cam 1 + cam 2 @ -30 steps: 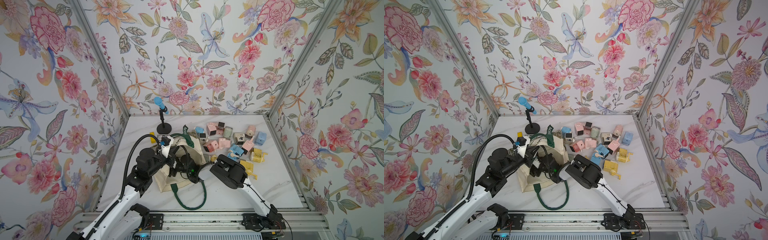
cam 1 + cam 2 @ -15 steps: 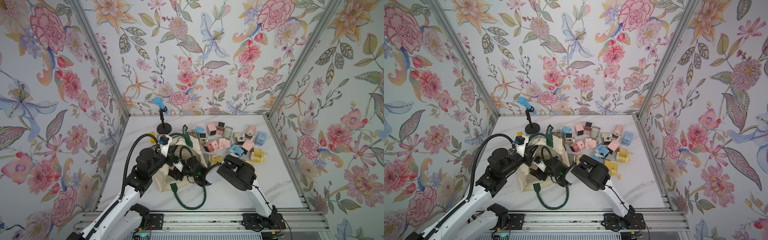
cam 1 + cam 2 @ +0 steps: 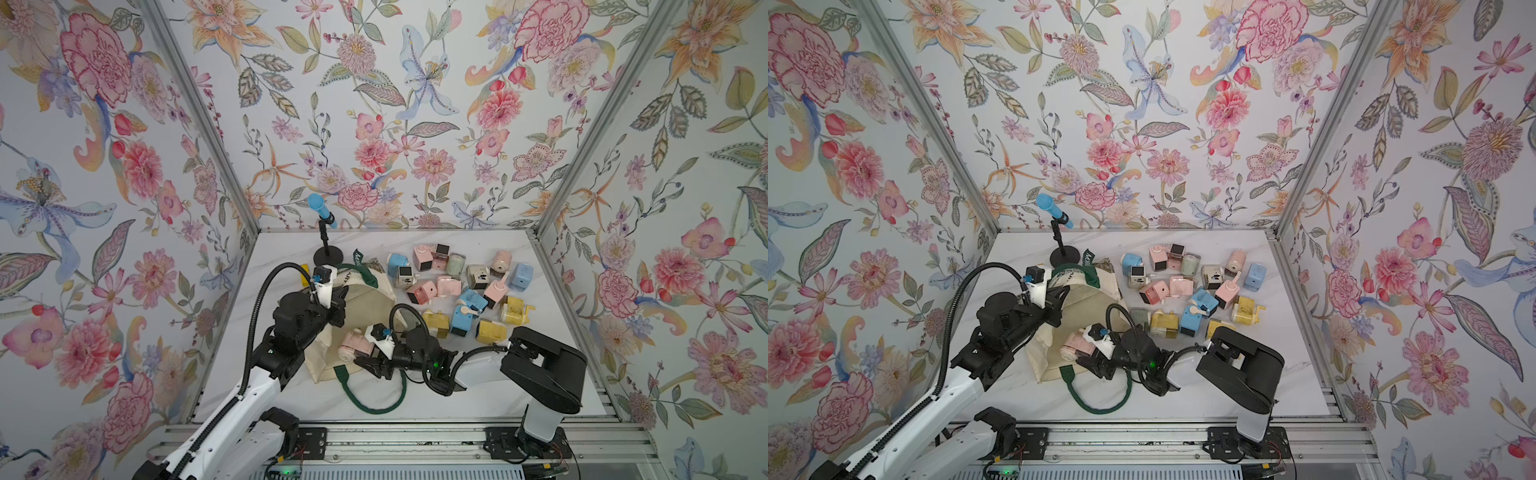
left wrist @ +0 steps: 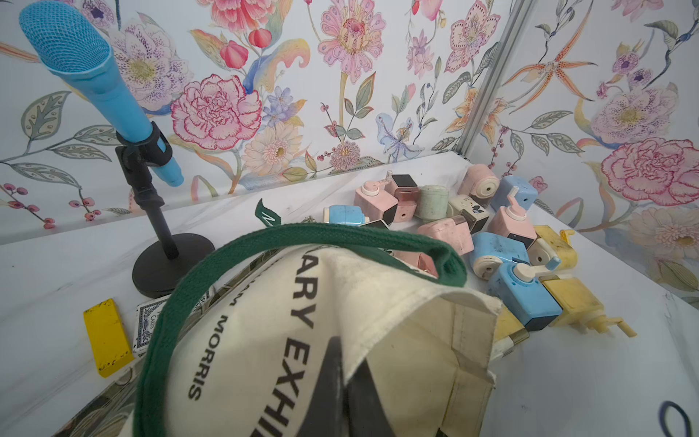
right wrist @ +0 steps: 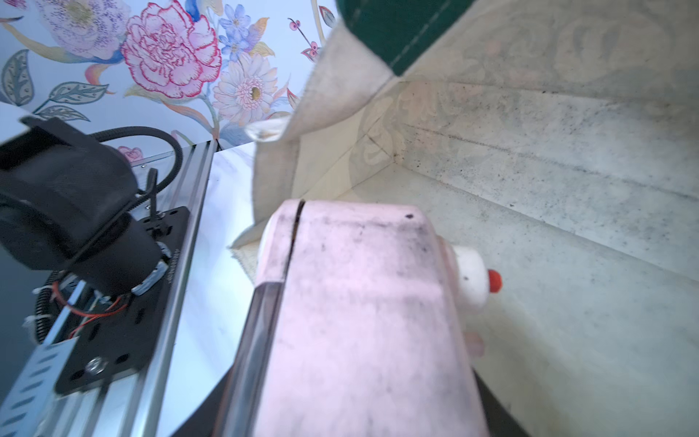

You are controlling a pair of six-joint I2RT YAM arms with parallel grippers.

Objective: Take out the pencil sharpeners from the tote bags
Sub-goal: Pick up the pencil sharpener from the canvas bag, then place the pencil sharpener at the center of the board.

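Observation:
My right gripper draws out of the bag's opening next and turns outward. Then it lowers to release the sharpener on the tabletop beside the heap, since others already lie there.
The cream tote bag [image 3: 365, 299] [image 3: 1084, 297] lies on its side with its mouth held up. My left gripper [image 3: 337, 309] [image 4: 346, 365] is shut on the canvas rim beside the dark lettering. At the bag's mouth my right gripper [image 3: 368, 353] [image 3: 1091, 352] [image 5: 351, 416] is shut on a pink pencil sharpener [image 3: 353, 345] [image 3: 1072, 345] [image 5: 359, 302], with dark fingers on both its sides. Behind it the right wrist view shows the bag's bare smudged inside [image 5: 548, 196]. Several pencil sharpeners [image 3: 457, 286] [image 3: 1187, 286] [image 4: 491, 234] in pink, blue, yellow and cream lie heaped to the right of the bag.
A blue microphone [image 3: 322, 208] on a black stand [image 4: 172, 265] stands behind the bag. A flat yellow bar [image 4: 107, 336] and a card deck [image 4: 147, 325] lie on the bag's left. A green strap loop [image 3: 374, 399] trails toward the front rail.
My right gripper has drawn back out of the bag toward the right, and the pink sharpener now shows at the mouth. The left gripper has kept its hold.

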